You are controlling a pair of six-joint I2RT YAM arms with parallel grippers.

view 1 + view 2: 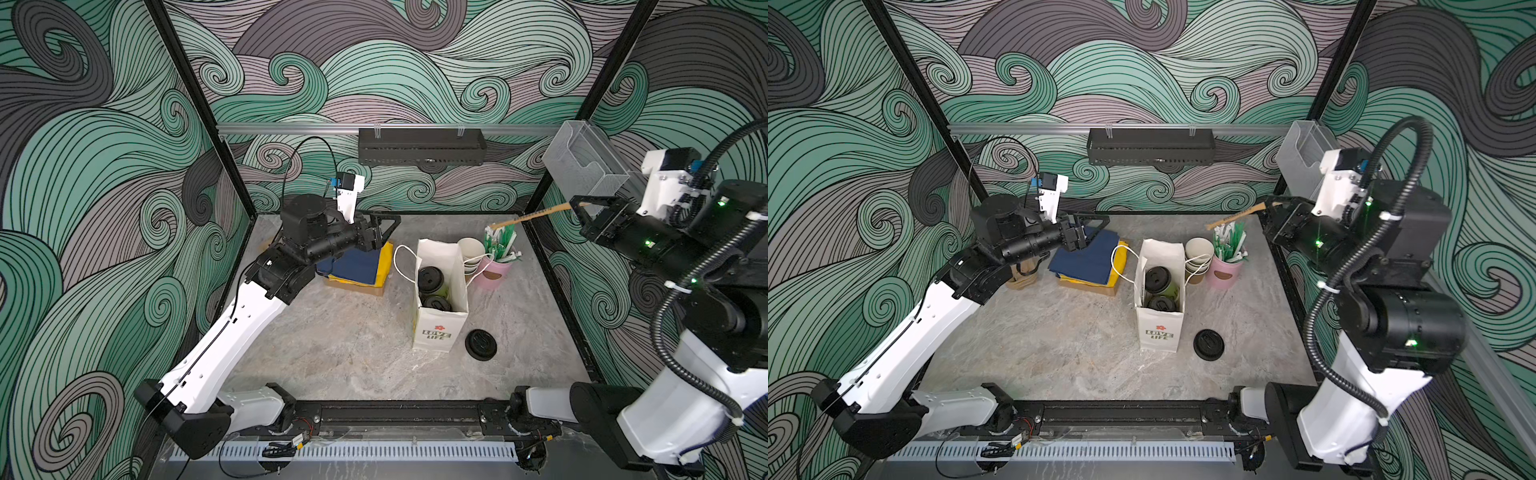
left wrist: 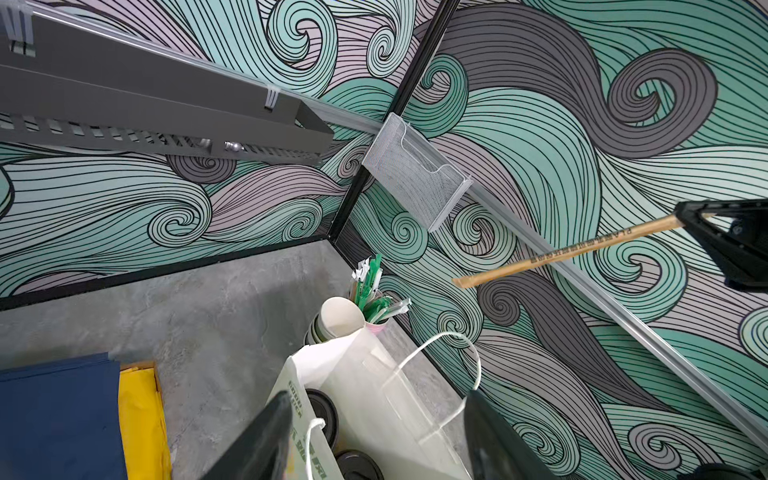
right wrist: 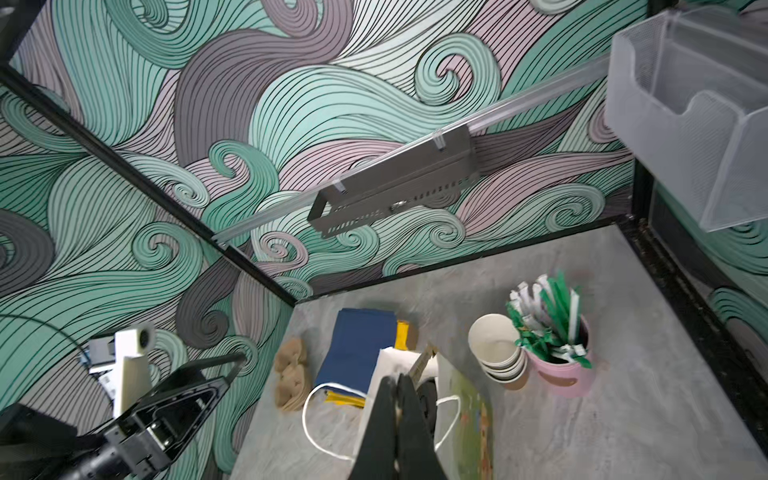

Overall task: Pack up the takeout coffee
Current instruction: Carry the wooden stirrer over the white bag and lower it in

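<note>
My right gripper swings down over the white bag's opening [image 1: 443, 278] next, tips the stick [image 1: 536, 215] downward and releases it, as that opening is below the gripper, past the pink pot.
Two takeout coffee cups with black sip lids [image 1: 430, 277] [image 1: 437, 303] stand inside an upright white paper bag [image 1: 436, 332]; both top views show them [image 1: 1158, 279]. My left gripper [image 1: 384, 226] hovers open and empty over the blue napkins, left of the bag. In the left wrist view its fingers [image 2: 257, 440] frame the bag's mouth [image 2: 365, 374] and a lid [image 2: 324, 415]. My right gripper [image 1: 579, 208] is raised at the back right, shut on a brown paper-wrapped stick [image 1: 536, 215]. The stick points toward the bag and also shows in the right wrist view [image 3: 422, 361].
A loose black lid [image 1: 481, 344] lies right of the bag. Behind the bag stand stacked lidless cups [image 1: 471, 253] and a pink pot of sachets [image 1: 496, 266]. Blue and yellow napkins [image 1: 357, 266] sit back left. A black shelf [image 1: 419, 145] and clear holder [image 1: 582, 162] hang on the walls.
</note>
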